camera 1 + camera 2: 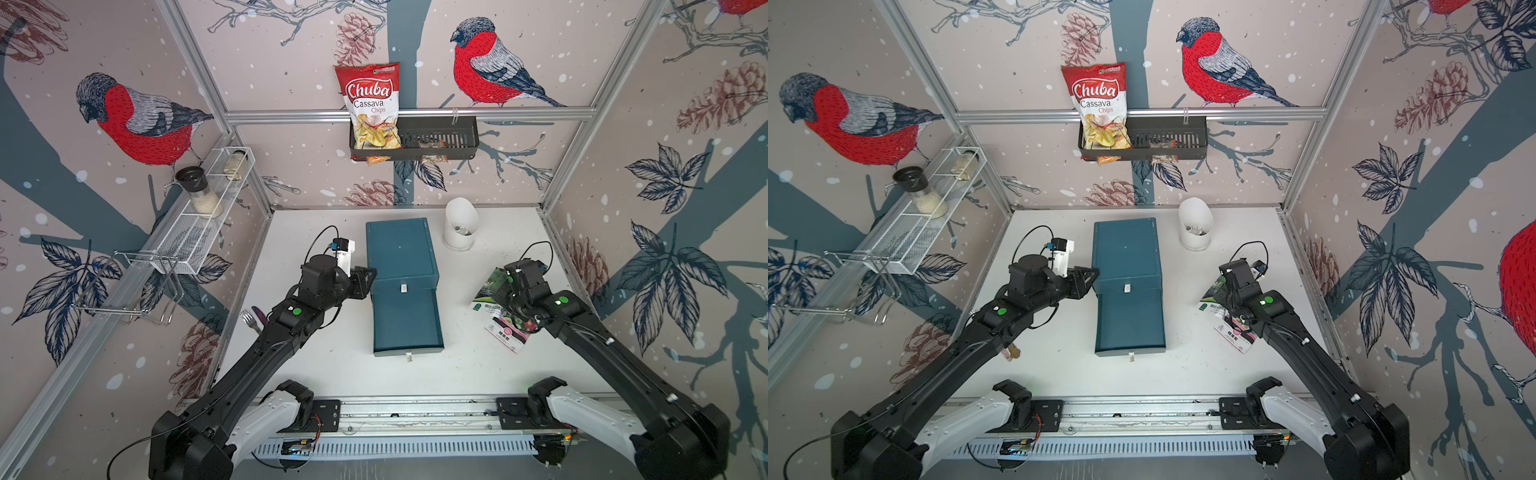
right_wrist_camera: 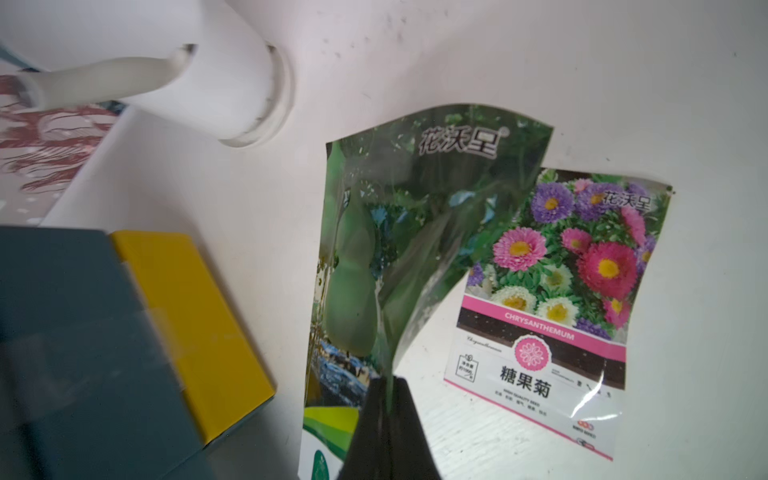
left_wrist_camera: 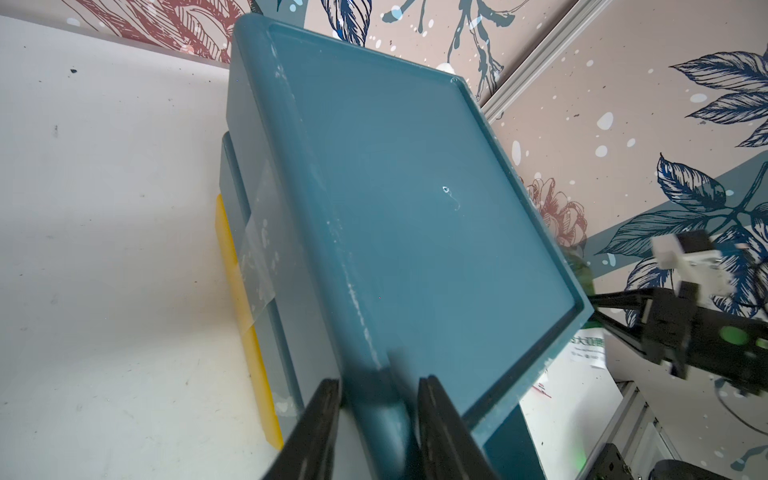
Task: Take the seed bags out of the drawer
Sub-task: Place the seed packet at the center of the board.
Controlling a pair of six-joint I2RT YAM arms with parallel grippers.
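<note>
I will next lower the raised green-fruit bag with my right gripper onto the bare tabletop below, beside the pink-flower seed bag, and release its pinched middle.
A teal drawer unit [image 1: 401, 249] stands mid-table with its lower drawer [image 1: 407, 324] pulled out toward the front; the inside shows only bare teal floor. My left gripper [image 1: 371, 274] [image 3: 380, 384] clamps the rounded left top edge of the unit, one finger on each side. Right of the unit, my right gripper [image 2: 390, 384] is shut on the middle of the green-fruit seed bag [image 2: 374, 257] [image 1: 494, 286], which is raised and tilted. The pink-flower seed bag [image 2: 561, 291] [image 1: 509, 332] lies flat on the table beside it, partly under my right arm.
A yellow pad [image 2: 187, 311] sticks out under the unit. A white holder [image 1: 459, 228] stands at the back right. A fork [image 1: 249, 320] lies by the left wall. A black wall basket [image 1: 453, 137] holds the Chuba bag [image 1: 370, 99]. A wire shelf [image 1: 199, 237] carries jars.
</note>
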